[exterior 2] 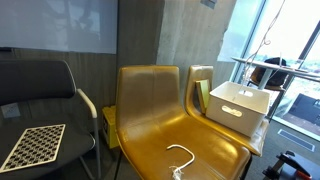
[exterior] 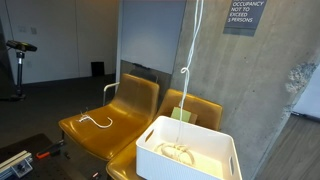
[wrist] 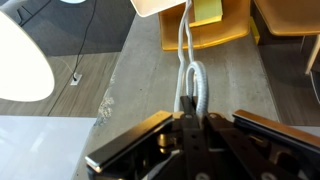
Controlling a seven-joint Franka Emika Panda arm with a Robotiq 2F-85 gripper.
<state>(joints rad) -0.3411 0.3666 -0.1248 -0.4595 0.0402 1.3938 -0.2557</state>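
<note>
The robot's gripper will next go down above the white bin with its fingers tilting downward and then release the rope, because the rope's lower part already hangs into the white bin (exterior: 187,149) (wrist: 156,5).
In the wrist view my gripper (wrist: 190,118) is shut on a white rope (wrist: 190,75), whose loop hangs down from between the fingers toward a white bin (wrist: 160,6). In an exterior view the rope (exterior: 186,75) drops from above the frame into the white bin (exterior: 150,160), where more rope is coiled. The gripper itself is above the frame in both exterior views. The bin (exterior 2: 238,112) stands on the seat of a yellow chair (exterior 2: 150,110). A second short white rope (exterior: 97,122) lies on the neighbouring yellow seat, and it also shows in an exterior view (exterior 2: 180,156).
A concrete wall (exterior: 270,90) stands behind the yellow chairs (exterior: 135,100). A dark chair (exterior 2: 40,90) holds a checkered board (exterior 2: 32,145). A round white surface (wrist: 20,60) shows at the left of the wrist view. Windows and equipment (exterior 2: 275,70) are beyond the bin.
</note>
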